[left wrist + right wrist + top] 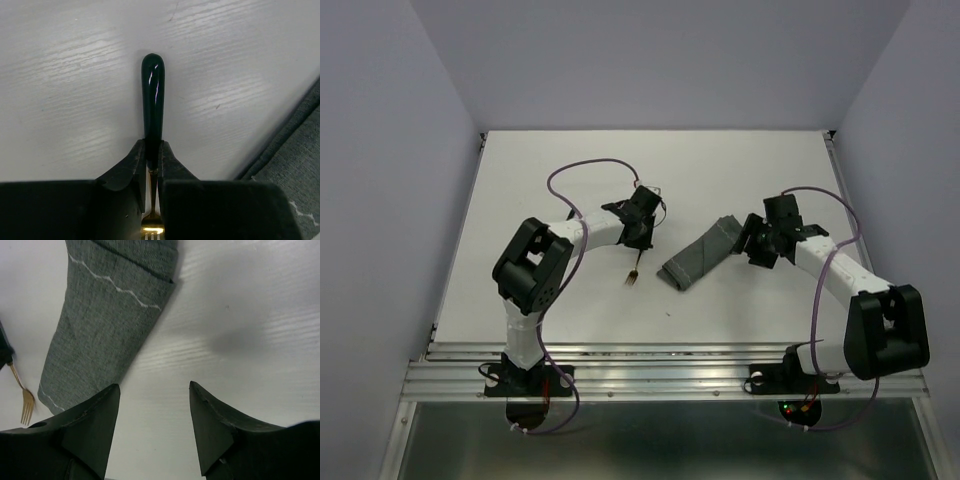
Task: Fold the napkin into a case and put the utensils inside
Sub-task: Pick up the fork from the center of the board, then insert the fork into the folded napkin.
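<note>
The case [701,255] [295,175] lies to the right of my left gripper in the top view. I will move across to it, turn to match its slant, slide the fork's handle in and let go.
The napkin, folded into a narrow grey-green case [701,255], lies slantwise on the white table [570,180] between the arms, and its light stitching shows in the right wrist view [110,315]. One of the utensils, a fork [633,276] with a dark green handle [152,95] and gold tines, is left of the case. My left gripper [153,150] is shut on the fork where handle meets gold neck. My right gripper [155,390] stands open over bare table by the case's far end, with nothing between its fingers. The fork's tines [26,407] also show there.
An edge of the grey-green cloth [295,170] reaches into the lower right of the left wrist view. Purple cables [582,172] loop above both arms. Grey walls close the table on three sides. A metal rail [650,365] runs along the near edge.
</note>
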Available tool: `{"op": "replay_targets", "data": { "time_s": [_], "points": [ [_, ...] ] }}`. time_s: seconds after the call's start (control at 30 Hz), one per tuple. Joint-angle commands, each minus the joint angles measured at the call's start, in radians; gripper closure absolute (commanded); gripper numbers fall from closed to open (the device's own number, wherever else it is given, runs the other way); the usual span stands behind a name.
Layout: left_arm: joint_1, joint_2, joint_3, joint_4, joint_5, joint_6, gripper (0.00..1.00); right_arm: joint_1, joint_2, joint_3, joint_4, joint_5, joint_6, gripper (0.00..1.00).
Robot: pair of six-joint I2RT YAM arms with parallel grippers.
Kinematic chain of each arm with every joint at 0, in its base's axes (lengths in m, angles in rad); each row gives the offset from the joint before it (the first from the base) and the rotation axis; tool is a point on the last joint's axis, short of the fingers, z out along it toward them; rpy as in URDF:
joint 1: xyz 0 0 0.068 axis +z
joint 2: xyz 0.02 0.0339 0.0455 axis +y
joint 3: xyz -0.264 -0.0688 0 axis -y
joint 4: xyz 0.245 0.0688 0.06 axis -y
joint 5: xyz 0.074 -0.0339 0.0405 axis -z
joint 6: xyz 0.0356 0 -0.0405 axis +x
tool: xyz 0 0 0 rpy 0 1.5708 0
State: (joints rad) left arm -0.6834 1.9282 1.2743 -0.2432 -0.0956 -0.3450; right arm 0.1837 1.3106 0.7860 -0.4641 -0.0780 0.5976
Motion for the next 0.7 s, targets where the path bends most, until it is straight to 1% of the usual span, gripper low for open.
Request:
{"op": "replay_targets", "data": {
  "time_s": [0.0, 0.13, 0.2, 0.23, 0.27, 0.33, 0.47, 0.6, 0.67],
  "points": [
    [-0.005, -0.135, -0.036, 0.064, 0.086, 0.081, 1.00, -0.023, 0.087, 0.128, 0.022, 0.038, -0.015, 0.39],
    [-0.005, -0.205, -0.067, 0.081, 0.151, 0.093, 1.00, -0.053, 0.159, 0.193, 0.022, 0.061, 0.008, 0.45],
    [-0.007, -0.241, -0.075, 0.081, 0.180, 0.101, 1.00, -0.053, 0.206, 0.223, 0.024, 0.102, 0.014, 0.48],
    [-0.008, -0.261, -0.073, 0.071, 0.189, 0.107, 1.00, -0.065, 0.241, 0.270, 0.024, 0.119, 0.016, 0.50],
    [-0.011, -0.268, -0.069, 0.071, 0.192, 0.110, 1.00, -0.078, 0.242, 0.271, 0.024, 0.127, 0.018, 0.50],
    [-0.011, -0.287, -0.050, 0.055, 0.212, 0.123, 1.00, -0.090, 0.289, 0.312, 0.027, 0.142, 0.019, 0.54],
    [-0.034, -0.287, -0.007, 0.032, 0.293, 0.141, 1.00, -0.112, 0.372, 0.369, 0.025, 0.173, 0.022, 0.56],
    [-0.090, -0.247, 0.060, -0.016, 0.278, 0.159, 1.00, -0.121, 0.466, 0.421, 0.028, 0.172, 0.008, 0.57],
    [-0.114, -0.229, 0.086, -0.036, 0.272, 0.166, 1.00, -0.121, 0.518, 0.439, 0.045, 0.135, -0.007, 0.57]
  ]
}}
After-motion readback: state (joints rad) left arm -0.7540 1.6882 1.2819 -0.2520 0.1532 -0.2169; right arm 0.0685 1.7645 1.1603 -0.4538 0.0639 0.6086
